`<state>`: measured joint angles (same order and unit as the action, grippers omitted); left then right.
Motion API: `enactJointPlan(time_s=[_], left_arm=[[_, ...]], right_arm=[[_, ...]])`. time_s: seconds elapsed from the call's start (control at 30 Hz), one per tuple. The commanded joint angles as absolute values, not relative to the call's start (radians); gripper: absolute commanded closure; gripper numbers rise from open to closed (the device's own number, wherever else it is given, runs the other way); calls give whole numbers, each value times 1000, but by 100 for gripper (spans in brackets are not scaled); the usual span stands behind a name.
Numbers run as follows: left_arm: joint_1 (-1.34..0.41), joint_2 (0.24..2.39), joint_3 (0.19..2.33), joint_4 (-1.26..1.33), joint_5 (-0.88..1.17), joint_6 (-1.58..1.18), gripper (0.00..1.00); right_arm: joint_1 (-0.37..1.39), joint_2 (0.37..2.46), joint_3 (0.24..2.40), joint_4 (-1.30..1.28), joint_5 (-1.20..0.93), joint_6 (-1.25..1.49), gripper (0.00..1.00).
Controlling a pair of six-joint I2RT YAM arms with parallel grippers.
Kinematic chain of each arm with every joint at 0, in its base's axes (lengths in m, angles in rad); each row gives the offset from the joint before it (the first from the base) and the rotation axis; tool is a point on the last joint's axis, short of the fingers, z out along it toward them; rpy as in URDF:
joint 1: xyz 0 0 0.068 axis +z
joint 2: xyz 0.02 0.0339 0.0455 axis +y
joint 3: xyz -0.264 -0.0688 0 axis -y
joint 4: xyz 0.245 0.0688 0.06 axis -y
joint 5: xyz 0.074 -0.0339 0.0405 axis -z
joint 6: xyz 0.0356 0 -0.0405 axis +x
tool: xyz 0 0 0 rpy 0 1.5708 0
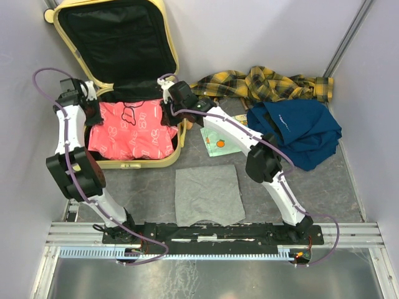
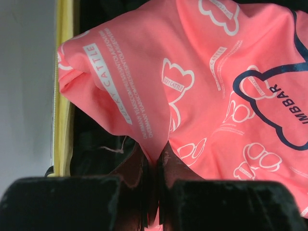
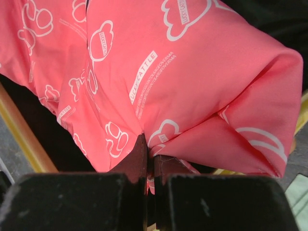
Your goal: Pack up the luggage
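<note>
The shirt's corner still hangs over the yellow rim [image 2: 63,120], so my right gripper should go down into the luggage, slightly toward its middle, and open.
The luggage [image 1: 163,45], a pale-yellow hard-shell suitcase with black lining, lies open at the back left, its lid raised. A pink printed shirt [image 1: 132,129] is spread over its lower half. My left gripper [image 1: 93,116] is shut on the shirt's left edge; in the left wrist view the pink cloth [image 2: 192,86] is pinched between the dark fingertips [image 2: 171,166], with the yellow rim [image 2: 63,120] at left. My right gripper [image 1: 167,111] is shut on the shirt's right edge, where pink cloth [image 3: 183,82] bunches above its fingertips [image 3: 139,154].
A yellow-and-black plaid cloth [image 1: 262,83] lies at the back right. A dark blue garment [image 1: 299,129] sits right of centre, a small pale-green item [image 1: 219,143] beside it. A grey cloth [image 1: 207,195] lies flat in front. Grey walls [image 1: 19,124] close both sides.
</note>
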<state>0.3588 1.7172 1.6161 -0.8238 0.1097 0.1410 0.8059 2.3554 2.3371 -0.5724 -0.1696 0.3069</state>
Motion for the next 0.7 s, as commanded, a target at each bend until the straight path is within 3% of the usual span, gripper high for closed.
enactJointPlan(time_s=[0.0,0.23,0.3,0.37,0.43,0.47,0.53,0.67], left_arm=[[376,1745,1573,-723,64,235,97],[377,1830,1524,-659,14,274,97],[377,1859,1529,-641,-23,284,96],[376,1887,1550,-643,-43,292,83],[377,1899,1581,-669,-31,299,54],[377,1894,1595,-684,-16,303,43],[377,1868,1615,-704,30,315,24],[376,1792,1641,-752,145,347,7]], right_arm=[[811,2374,2325,-505,-125,306,98],[818,2435,2307,-513,-61,255,98],[818,2444,2302,-516,-57,253,92],[820,2439,2293,-520,-56,252,67],[821,2417,2288,-527,-38,252,36],[821,2402,2288,-531,-34,250,27],[820,2365,2298,-536,-48,235,15],[818,2273,2322,-539,-122,207,4]])
